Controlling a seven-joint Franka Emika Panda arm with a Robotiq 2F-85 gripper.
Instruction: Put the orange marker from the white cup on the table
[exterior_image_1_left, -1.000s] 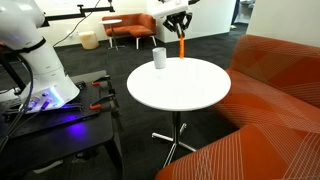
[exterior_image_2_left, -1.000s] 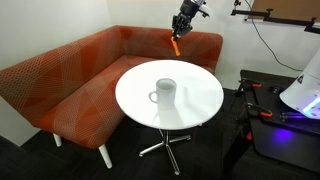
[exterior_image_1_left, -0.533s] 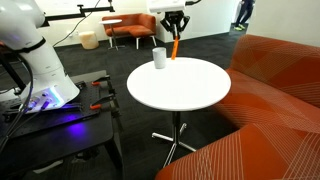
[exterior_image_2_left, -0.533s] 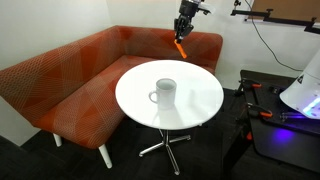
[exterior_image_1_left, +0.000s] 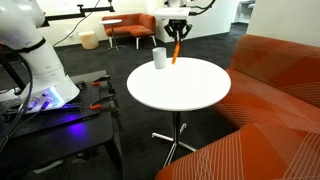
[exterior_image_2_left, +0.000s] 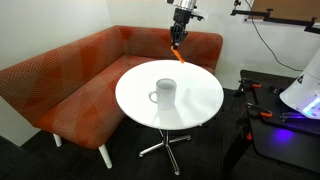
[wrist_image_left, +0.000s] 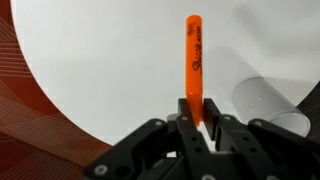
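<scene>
The orange marker goes down onto the clear tabletop beside the white cup next, and my gripper releases it there, because its tip still hangs above the table.
My gripper (wrist_image_left: 195, 112) is shut on the orange marker (wrist_image_left: 193, 60), which points away from the wrist over the round white table (wrist_image_left: 90, 70). In both exterior views the gripper (exterior_image_1_left: 177, 30) (exterior_image_2_left: 178, 28) holds the marker (exterior_image_1_left: 175, 52) (exterior_image_2_left: 176, 52) in the air above the table's far edge (exterior_image_1_left: 200, 100) (exterior_image_2_left: 195, 110), tilted, its tip close to the tabletop. The white cup (exterior_image_1_left: 159, 58) (exterior_image_2_left: 165, 92) stands upright on the table, apart from the marker, and shows at the right in the wrist view (wrist_image_left: 268, 105).
An orange corner sofa (exterior_image_2_left: 60, 85) (exterior_image_1_left: 270, 90) wraps round the table. A dark low bench with cables and a white robot base (exterior_image_1_left: 45, 90) (exterior_image_2_left: 290, 110) stands beside it. Orange armchairs (exterior_image_1_left: 130, 28) are in the background.
The gripper with the marker has moved a little sideways over the table's edge, toward the cup's side, and come down a little.
</scene>
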